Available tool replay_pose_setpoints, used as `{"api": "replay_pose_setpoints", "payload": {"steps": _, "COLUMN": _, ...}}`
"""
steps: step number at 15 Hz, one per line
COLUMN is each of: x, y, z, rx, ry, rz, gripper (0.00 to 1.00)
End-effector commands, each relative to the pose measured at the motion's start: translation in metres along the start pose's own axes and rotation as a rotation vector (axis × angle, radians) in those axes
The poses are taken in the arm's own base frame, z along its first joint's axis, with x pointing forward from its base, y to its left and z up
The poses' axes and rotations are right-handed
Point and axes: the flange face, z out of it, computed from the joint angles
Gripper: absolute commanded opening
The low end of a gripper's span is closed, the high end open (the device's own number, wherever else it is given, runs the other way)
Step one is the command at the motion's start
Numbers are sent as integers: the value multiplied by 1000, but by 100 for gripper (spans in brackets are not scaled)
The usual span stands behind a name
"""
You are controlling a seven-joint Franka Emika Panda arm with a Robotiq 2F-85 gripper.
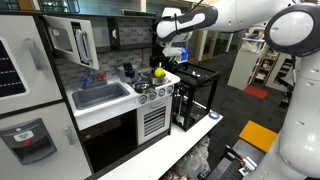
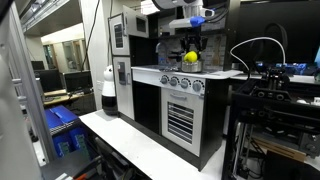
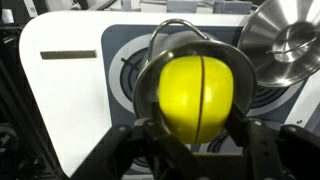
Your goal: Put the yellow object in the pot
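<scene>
The gripper moves down a little toward the pot's opening (image 3: 192, 49) next and releases the yellow object, which still hangs above the pot's silver rim.
The yellow object (image 3: 197, 97), a bright round ball with a seam down its middle, is clamped between my gripper's (image 3: 197, 128) two dark fingers (image 3: 148, 135). It hangs directly over the pot (image 3: 152, 55), a shiny silver round pot whose rim and wire handle show around and behind the ball. In both exterior views the ball (image 1: 158, 72) (image 2: 190, 57) is held a little above the toy stove top by the gripper (image 1: 160, 66) (image 2: 190, 50). The ball hides the inside of the pot.
A silver lid (image 3: 290, 40) lies just left of the pot on the stove. The toy kitchen has a grey sink basin (image 1: 100, 96), a dark cup (image 1: 127, 70) at the back and a black wire rack (image 1: 196, 95) beside the stove.
</scene>
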Motion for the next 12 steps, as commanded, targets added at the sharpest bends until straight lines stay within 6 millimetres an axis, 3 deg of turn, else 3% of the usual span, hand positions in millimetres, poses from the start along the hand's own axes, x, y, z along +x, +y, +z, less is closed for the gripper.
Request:
{"api": "replay_pose_setpoints", "payload": {"steps": 1, "x": 7, "y": 3, "z": 1, "rx": 26, "ry": 21, "rz": -23, "gripper": 38}}
{"api": "replay_pose_setpoints", "payload": {"steps": 12, "x": 13, "y": 3, "z": 20, "rx": 29, "ry": 36, "rz": -43, "gripper": 38}}
